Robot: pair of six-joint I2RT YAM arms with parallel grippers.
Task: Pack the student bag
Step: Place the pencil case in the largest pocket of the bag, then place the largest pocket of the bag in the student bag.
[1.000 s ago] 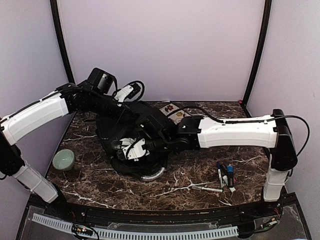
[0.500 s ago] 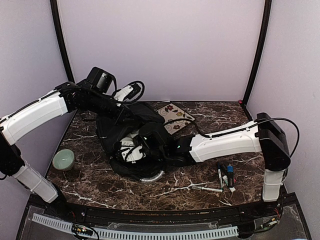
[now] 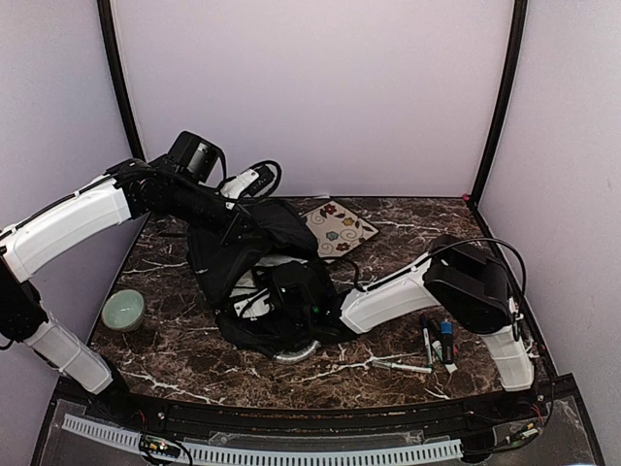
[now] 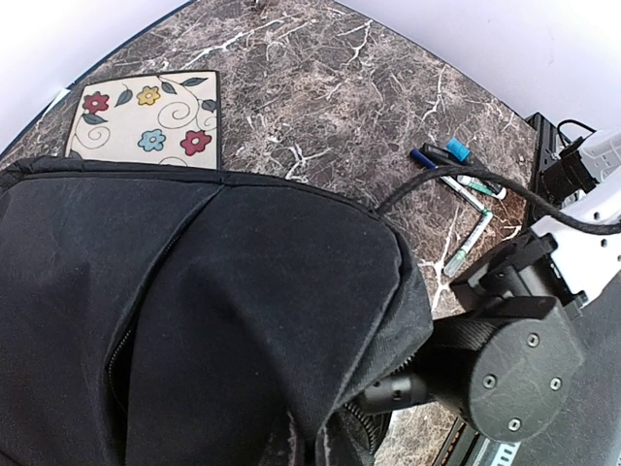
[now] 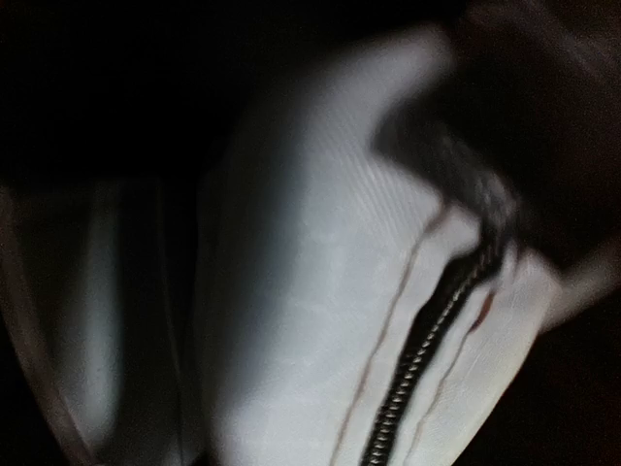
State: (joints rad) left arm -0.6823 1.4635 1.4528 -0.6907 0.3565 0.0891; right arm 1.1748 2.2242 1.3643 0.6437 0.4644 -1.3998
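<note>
The bag's flap stands raised over the bag's opening, so my left gripper will lower the fabric [image 4: 194, 291] toward the near-edge handle and then open.
The student bag [image 3: 231, 260] is a big black fabric backpack lying left of centre, its grey-white handle [image 3: 293, 350] at the near edge. My left gripper [image 3: 237, 229] is at the bag's far top edge and holds the flap raised; black fabric [image 4: 194, 291] fills the left wrist view and bunches at its bottom edge. My right arm [image 3: 388, 296] reaches from the right into the bag's mouth, and its gripper is hidden inside. The right wrist view is dark and blurred, showing white fabric with a black zipper [image 5: 417, 359] close up; no fingers can be made out there.
A flowered square pad [image 3: 338, 229] lies just behind the bag, also seen from the left wrist [image 4: 146, 121]. A pale green bowl [image 3: 123, 311] sits near the left edge. Several markers [image 3: 437, 340] and a pen [image 3: 403, 367] lie at the near right.
The right arm has pushed left and down, deeper into the bag, its elbow dropping toward the table. That uncovered the flowered pad. The left arm has stayed put.
</note>
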